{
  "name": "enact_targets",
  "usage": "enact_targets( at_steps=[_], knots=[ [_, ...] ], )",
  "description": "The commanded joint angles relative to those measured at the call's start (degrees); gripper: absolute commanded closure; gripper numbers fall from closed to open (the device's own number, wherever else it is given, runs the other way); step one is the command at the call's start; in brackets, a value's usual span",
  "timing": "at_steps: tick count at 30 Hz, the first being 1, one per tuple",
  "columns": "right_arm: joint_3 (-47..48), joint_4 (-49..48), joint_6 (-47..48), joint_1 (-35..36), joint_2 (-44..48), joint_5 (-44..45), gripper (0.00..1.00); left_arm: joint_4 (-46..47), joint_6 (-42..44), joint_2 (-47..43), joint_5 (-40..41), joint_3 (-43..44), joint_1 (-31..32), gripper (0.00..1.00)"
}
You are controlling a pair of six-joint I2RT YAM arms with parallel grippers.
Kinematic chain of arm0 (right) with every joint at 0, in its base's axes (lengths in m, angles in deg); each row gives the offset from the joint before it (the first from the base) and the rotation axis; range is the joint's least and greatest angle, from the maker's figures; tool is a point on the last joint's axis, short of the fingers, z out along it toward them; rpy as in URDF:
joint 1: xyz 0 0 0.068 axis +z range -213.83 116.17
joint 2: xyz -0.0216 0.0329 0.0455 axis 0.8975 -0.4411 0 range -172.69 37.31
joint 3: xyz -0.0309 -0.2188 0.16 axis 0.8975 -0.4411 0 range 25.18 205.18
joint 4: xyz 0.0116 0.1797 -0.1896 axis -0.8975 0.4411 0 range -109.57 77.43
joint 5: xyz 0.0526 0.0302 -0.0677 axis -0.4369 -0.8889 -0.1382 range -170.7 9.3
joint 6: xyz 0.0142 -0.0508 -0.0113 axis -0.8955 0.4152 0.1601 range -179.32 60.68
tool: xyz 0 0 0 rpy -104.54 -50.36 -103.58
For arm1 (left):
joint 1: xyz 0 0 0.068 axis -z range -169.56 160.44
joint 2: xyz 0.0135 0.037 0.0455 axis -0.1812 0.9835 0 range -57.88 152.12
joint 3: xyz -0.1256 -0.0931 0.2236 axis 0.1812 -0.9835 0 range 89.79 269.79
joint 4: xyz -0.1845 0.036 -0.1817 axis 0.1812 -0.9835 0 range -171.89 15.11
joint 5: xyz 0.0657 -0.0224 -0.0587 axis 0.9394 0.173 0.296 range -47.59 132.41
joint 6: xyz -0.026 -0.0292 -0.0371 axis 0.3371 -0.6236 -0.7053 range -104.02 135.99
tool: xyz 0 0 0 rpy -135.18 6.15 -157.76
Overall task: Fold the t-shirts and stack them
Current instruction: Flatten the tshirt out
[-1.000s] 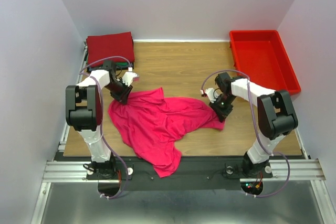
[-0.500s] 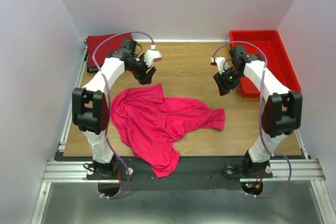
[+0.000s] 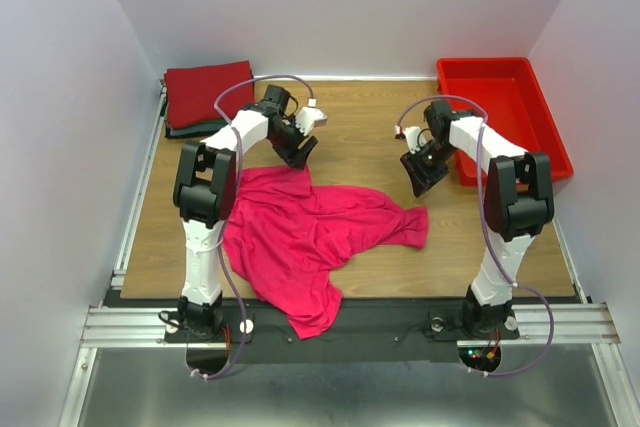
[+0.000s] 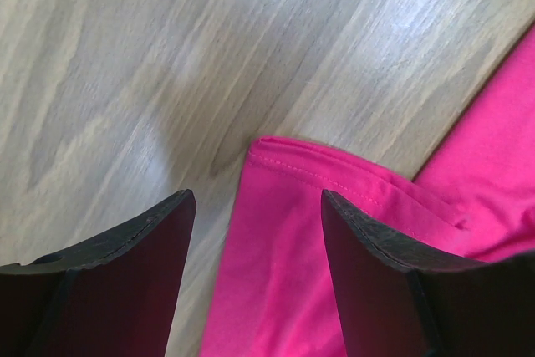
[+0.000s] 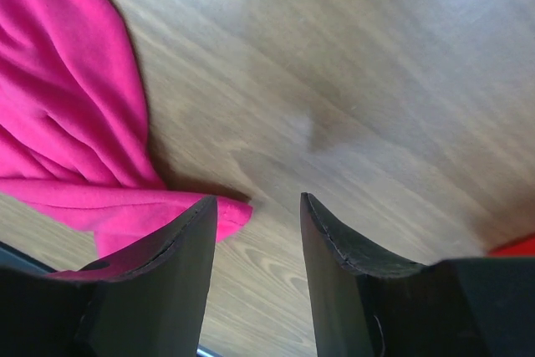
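The left gripper should go down next onto the pink t-shirt's top corner (image 3: 302, 169) (image 4: 257, 157) and close there, since that corner is just below, in line with the gap between its fingers.
A bright pink t-shirt (image 3: 305, 237) lies crumpled on the wooden table, its lower part hanging over the near edge. A folded dark red t-shirt (image 3: 208, 92) rests on a darker folded one at the back left corner. My left gripper (image 3: 300, 154) hovers open just above the pink shirt's top corner (image 4: 288, 206), nothing between its fingers. My right gripper (image 3: 420, 175) hangs open over bare wood, above and apart from the shirt's right sleeve end (image 5: 117, 211). That sleeve's tip shows beside the left finger in the right wrist view.
A red plastic bin (image 3: 500, 112) stands at the back right, close to the right arm's forearm. White walls enclose the table on three sides. A metal rail (image 3: 330, 325) with both arm bases runs along the near edge.
Both grippers let go of the pink shirt's corners, opened and rose toward the back. Since half a second ago they have swung back down toward the shirt. The shirt lies where it was dropped.
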Motion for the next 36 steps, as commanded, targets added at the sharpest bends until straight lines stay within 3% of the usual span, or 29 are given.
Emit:
enact_targets(
  at_steps=[1, 5, 13, 16, 19, 20, 24, 30, 32, 36],
  knots=[
    [-2.44, 0.22, 0.45, 0.41, 2.34, -0.93, 0.49, 0.35, 0.20, 0.33, 0.46, 2.72, 1.01, 0.27],
    [-4.02, 1.98, 1.59, 0.41, 3.40, -2.60, 0.50, 0.70, 0.03, 1.74, 0.11, 1.14, 1.10, 0.30],
    [-6.83, 2.69, 3.08, 0.41, 1.74, -1.55, 0.50, 0.26, 0.20, 3.23, -0.59, 0.09, 1.10, 0.53],
    [-6.75, 3.47, 3.52, 0.50, 0.86, -2.86, 0.54, -0.61, 0.03, 3.93, -1.03, 0.52, 1.10, 0.64],
    [-6.22, 4.27, 4.75, 0.58, 0.68, -3.92, 0.90, -0.88, -0.41, 4.29, -1.30, 0.70, 1.01, 0.78],
    [-5.09, 4.27, 4.93, 0.50, 0.68, -3.49, 0.99, -0.79, -1.02, 4.37, -1.30, 0.87, 0.75, 0.87],
    [1.48, 4.09, 4.76, 0.50, -0.28, -2.17, 1.00, -0.09, -3.05, 4.73, -1.47, 2.63, -1.00, 1.00],
    [15.12, 5.84, 4.92, 0.41, -0.82, -0.40, 1.00, 0.35, -6.12, 6.22, 0.02, 8.60, -4.87, 1.00],
    [18.47, 10.58, 7.89, 0.41, 0.41, -2.76, 0.99, -0.09, -6.83, 6.83, 0.20, 10.18, -6.89, 1.00],
    [10.16, 19.46, 15.98, 2.25, 10.05, -4.98, 0.99, -0.18, -6.31, 5.61, 0.38, 9.67, -9.44, 1.00]
  ],
)
